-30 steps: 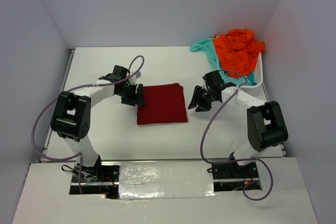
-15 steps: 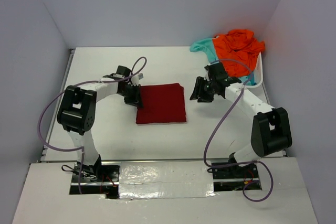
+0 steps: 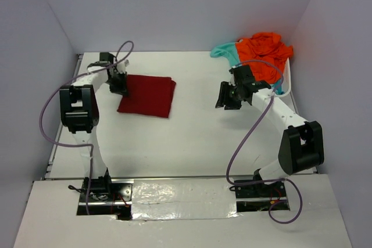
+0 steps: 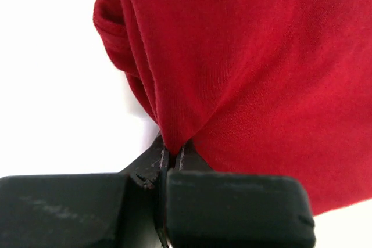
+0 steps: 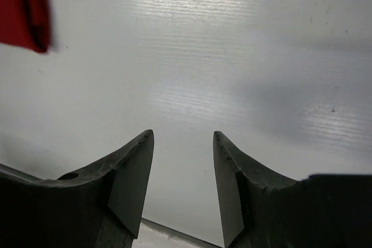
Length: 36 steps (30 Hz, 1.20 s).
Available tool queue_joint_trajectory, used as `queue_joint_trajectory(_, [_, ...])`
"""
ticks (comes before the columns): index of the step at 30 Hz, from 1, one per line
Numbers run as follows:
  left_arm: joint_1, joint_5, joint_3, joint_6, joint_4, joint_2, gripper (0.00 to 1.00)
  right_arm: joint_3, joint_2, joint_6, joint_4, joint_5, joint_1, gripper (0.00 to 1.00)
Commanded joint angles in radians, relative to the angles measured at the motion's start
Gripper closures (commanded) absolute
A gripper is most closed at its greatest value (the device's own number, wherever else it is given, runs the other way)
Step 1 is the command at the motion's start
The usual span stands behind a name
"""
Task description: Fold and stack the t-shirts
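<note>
I should next use my left gripper to pull the red t-shirt (image 3: 146, 94) outward into the bare back corner (image 3: 89, 59) nearest that gripper and let go. This keeps the middle of the table open for the shirts from the basket.
A folded dark red t-shirt (image 3: 146, 94) lies at the back left of the table. My left gripper (image 3: 121, 85) is shut on its left edge; in the left wrist view the red cloth (image 4: 256, 74) bunches into the closed fingertips (image 4: 172, 154). A bright orange t-shirt (image 3: 264, 50) and a mint-aqua t-shirt (image 3: 228, 52) are heaped in the white basket (image 3: 286, 78) at the back right. My right gripper (image 3: 228, 98) hangs open over bare table to the left of the basket, nothing between its fingers (image 5: 131, 169). A corner of the red shirt (image 5: 23, 10) shows in the right wrist view.
White walls close in the table on the left, back and right. A purple cable (image 3: 244, 137) loops off each arm.
My left gripper shut on the red shirt's left edge and dragged it back and to the left. The right gripper rose slightly toward the basket, still open.
</note>
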Motion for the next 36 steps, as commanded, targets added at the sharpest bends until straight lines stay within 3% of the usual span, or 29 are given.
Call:
queue_joint_trajectory(1, [0.096, -0.107, 0.179, 0.148, -0.058, 0.087, 1.00, 0.060, -0.038, -0.038, -0.035, 0.032, -0.006, 0.47])
queue_joint_trajectory(6, [0.225, -0.167, 0.555, 0.238, -0.139, 0.317, 1.00, 0.103, -0.012, -0.055, -0.061, 0.030, -0.008, 0.47])
queue_joint_trajectory(9, [0.266, -0.218, 0.681, 0.296, -0.128, 0.406, 1.00, 0.134, 0.015, -0.066, -0.093, 0.035, -0.008, 0.47])
queue_joint_trajectory(18, [0.351, -0.213, 0.714, 0.272, 0.074, 0.459, 1.00, 0.214, 0.066, -0.080, -0.167, 0.047, -0.008, 0.47])
queue_joint_trajectory(24, [0.351, -0.253, 0.813, 0.342, 0.203, 0.518, 1.00, 0.257, 0.089, -0.098, -0.228, 0.079, -0.008, 0.47])
queue_joint_trajectory(30, [0.351, -0.247, 0.778, 0.347, 0.266, 0.502, 0.98, 0.329, 0.118, -0.093, -0.254, 0.081, -0.008, 0.46])
queue_joint_trajectory(31, [0.351, -0.245, 0.728, 0.349, 0.278, 0.488, 0.83, 0.348, 0.123, -0.096, -0.259, 0.075, -0.013, 0.46])
queue_joint_trajectory(33, [0.352, -0.242, 0.677, 0.358, 0.313, 0.441, 0.61, 0.453, 0.156, -0.098, -0.288, 0.085, -0.023, 0.33])
queue_joint_trajectory(34, [0.352, -0.248, 0.643, 0.358, 0.326, 0.425, 0.41, 0.497, 0.175, -0.106, -0.299, 0.101, -0.031, 0.28])
queue_joint_trajectory(36, [0.354, -0.261, 0.642, 0.346, 0.327, 0.397, 0.32, 0.655, 0.234, -0.115, -0.329, 0.118, -0.075, 0.14])
